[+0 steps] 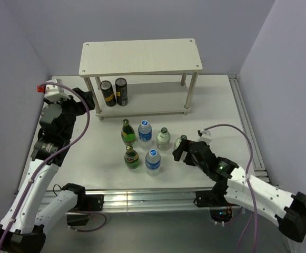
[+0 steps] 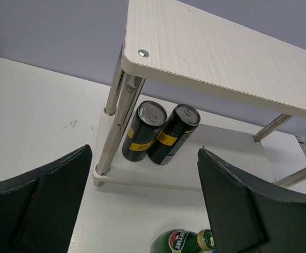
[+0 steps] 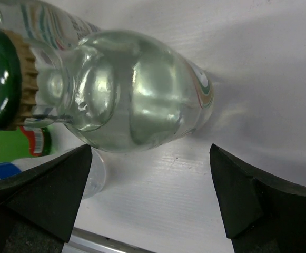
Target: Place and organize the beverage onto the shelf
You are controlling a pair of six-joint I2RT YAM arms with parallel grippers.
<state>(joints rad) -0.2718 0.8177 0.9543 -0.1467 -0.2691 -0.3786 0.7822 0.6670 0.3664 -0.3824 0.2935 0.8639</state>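
Note:
The nearer clear bottle's body is outward of my right gripper, still beyond its open fingers. My right gripper will next turn and move outward to have its fingers on either side of it.
The shelf stands at the back of the table, with two black cans on its lower board. Six bottles stand in front of it: two green ones, two blue-capped water bottles and two clear ones with green caps. My left gripper is open and empty by the shelf's front-left leg. In the left wrist view it faces the cans under the top board. My right gripper is open just short of the rightmost clear bottle, which lies ahead of the fingertips.
A green Perrier bottle shows at the bottom of the left wrist view. An aluminium rail runs along the table's near edge, another along the right edge. Grey walls close in at the back and sides.

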